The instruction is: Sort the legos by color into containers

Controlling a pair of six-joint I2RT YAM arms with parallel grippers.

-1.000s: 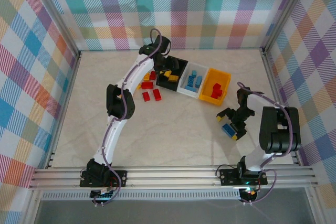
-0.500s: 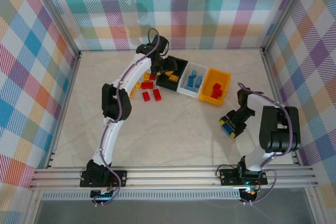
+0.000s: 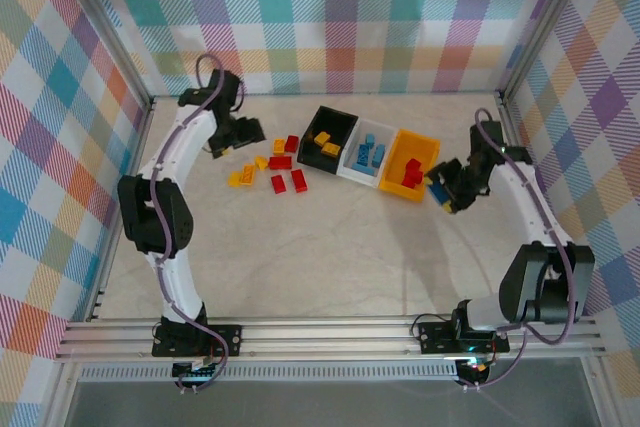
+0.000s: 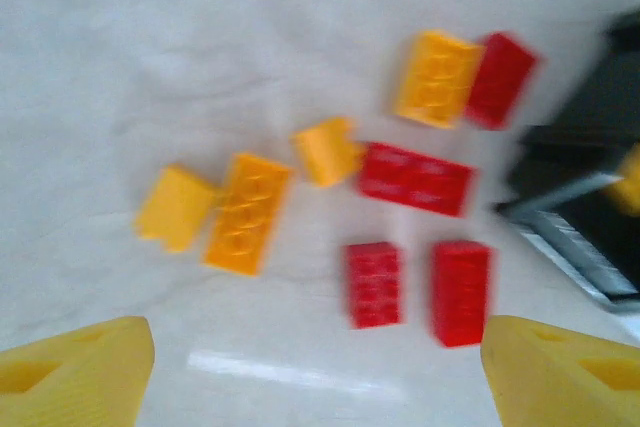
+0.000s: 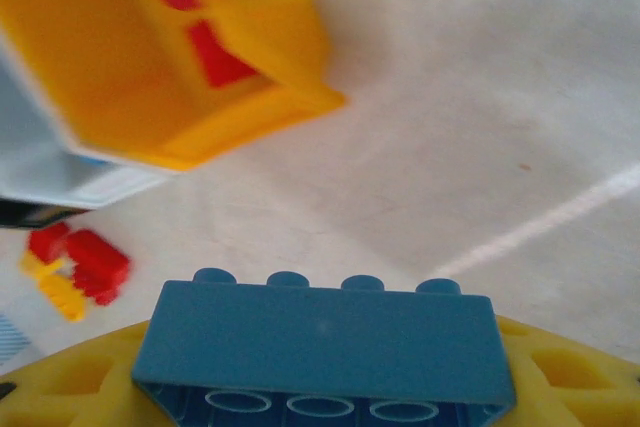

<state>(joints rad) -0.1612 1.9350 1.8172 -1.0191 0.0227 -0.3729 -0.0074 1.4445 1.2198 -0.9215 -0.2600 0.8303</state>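
Note:
My right gripper will next carry the matching brick across and let it go inside the white bin (image 3: 352, 169) of blue bricks, since that bin lies past the orange bin.
Red and yellow legos (image 3: 280, 163) lie loose on the table left of the bins. In the left wrist view, red bricks (image 4: 374, 284) and orange ones (image 4: 247, 212) lie blurred below my open left gripper (image 4: 320, 387); nothing is between its yellow fingers (image 4: 80, 372). From above, that left gripper (image 3: 224, 145) hovers at the pile's far-left edge. The black bin (image 3: 345, 127) holds yellow bricks, the white bin (image 3: 352, 169) blue ones, the orange bin (image 3: 392, 185) red ones. My right gripper (image 3: 446, 191) is shut on a blue brick (image 5: 320, 347), just right of the orange bin (image 5: 160, 47).
The three bins stand touching in a row at the back centre. The black bin's corner (image 4: 590, 177) sits at the right of the left wrist view. Checked walls and metal rails (image 3: 330, 332) enclose the table. Open tabletop spreads in front of the bins.
The left arm swung left from over the black bin to the far-left side of the loose pile. The right arm carried the blue brick back toward the orange bin.

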